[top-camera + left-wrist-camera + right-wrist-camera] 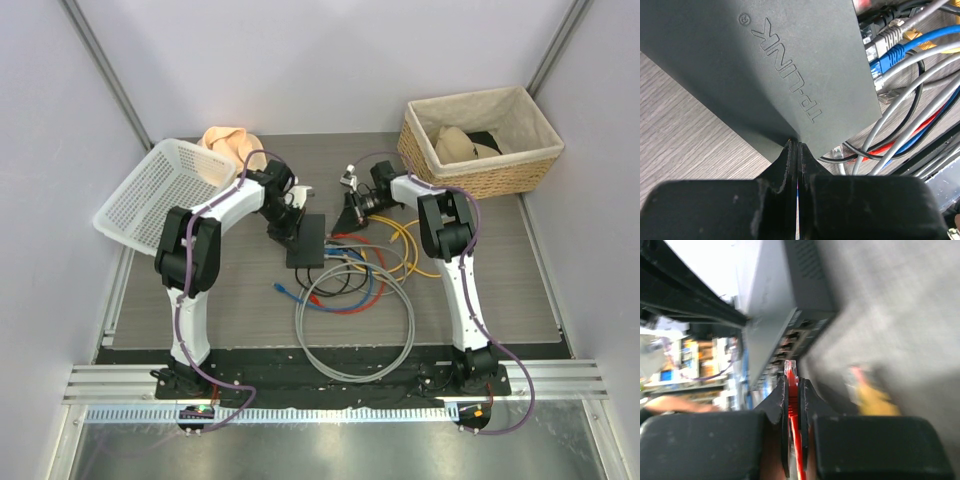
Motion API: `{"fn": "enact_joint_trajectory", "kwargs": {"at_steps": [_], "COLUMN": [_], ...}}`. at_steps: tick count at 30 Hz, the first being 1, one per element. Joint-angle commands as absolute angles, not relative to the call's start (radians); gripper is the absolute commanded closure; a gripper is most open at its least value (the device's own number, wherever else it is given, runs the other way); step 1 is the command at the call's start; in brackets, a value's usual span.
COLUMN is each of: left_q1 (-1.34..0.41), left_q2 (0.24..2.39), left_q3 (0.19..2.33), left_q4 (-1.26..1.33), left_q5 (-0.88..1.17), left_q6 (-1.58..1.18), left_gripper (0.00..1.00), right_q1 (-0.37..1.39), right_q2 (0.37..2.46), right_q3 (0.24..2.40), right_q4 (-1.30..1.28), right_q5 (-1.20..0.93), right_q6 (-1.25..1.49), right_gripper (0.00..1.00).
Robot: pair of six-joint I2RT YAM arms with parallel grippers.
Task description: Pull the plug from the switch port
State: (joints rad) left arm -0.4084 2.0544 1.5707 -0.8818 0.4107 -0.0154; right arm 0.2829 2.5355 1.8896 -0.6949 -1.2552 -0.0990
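The right gripper lifts from the switch toward the wicker basket next, then will open higher up, away from the socket row, to release the plug, which is already out.
The switch [306,242] is a flat matte-black box in the middle of the table, with its sockets facing right. It fills the left wrist view [765,65], where blue [900,50], grey and black cables are plugged into its edge. My left gripper [796,144] is shut, with its tips pressed against the near edge of the switch. My right gripper [793,382] is shut on the plug [790,369], a clear connector on a red cable. The plug is free of the socket row [790,342], a short way in front of it. In the top view my right gripper [352,214] hovers just right of the switch.
Grey [355,320], blue, red, black and yellow [400,240] cables sprawl right of and in front of the switch. A white mesh basket [150,195] leans at the back left. A lined wicker basket [480,140] stands at the back right.
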Motion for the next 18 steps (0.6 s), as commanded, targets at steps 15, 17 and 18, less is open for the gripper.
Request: {"fn": "enact_joint_trajectory", "kwargs": {"at_steps": [15,17,18], "left_q1": [-0.413,-0.413,-0.413], "left_q2": [2.125,2.131,2.135], "left_q3": [1.563,1.592,1.606], "left_q4": [-0.897,-0.894,-0.894], "left_q5": [0.293,0.295,0.299], "left_q6": [0.071,0.075,0.074], "left_gripper": [1.0,1.0,1.0], "right_q1": [0.221,0.216,0.216], "right_q2": [2.29,2.264,2.254], "right_q3": [2.089,2.186,2.212], "right_q4": [-0.978,-1.164,-1.216], "right_q5": [-1.118,-1.063,-1.036], "right_q6": [-0.461,-0.57,-0.653], "right_gripper": [0.99,0.99,0.99]}}
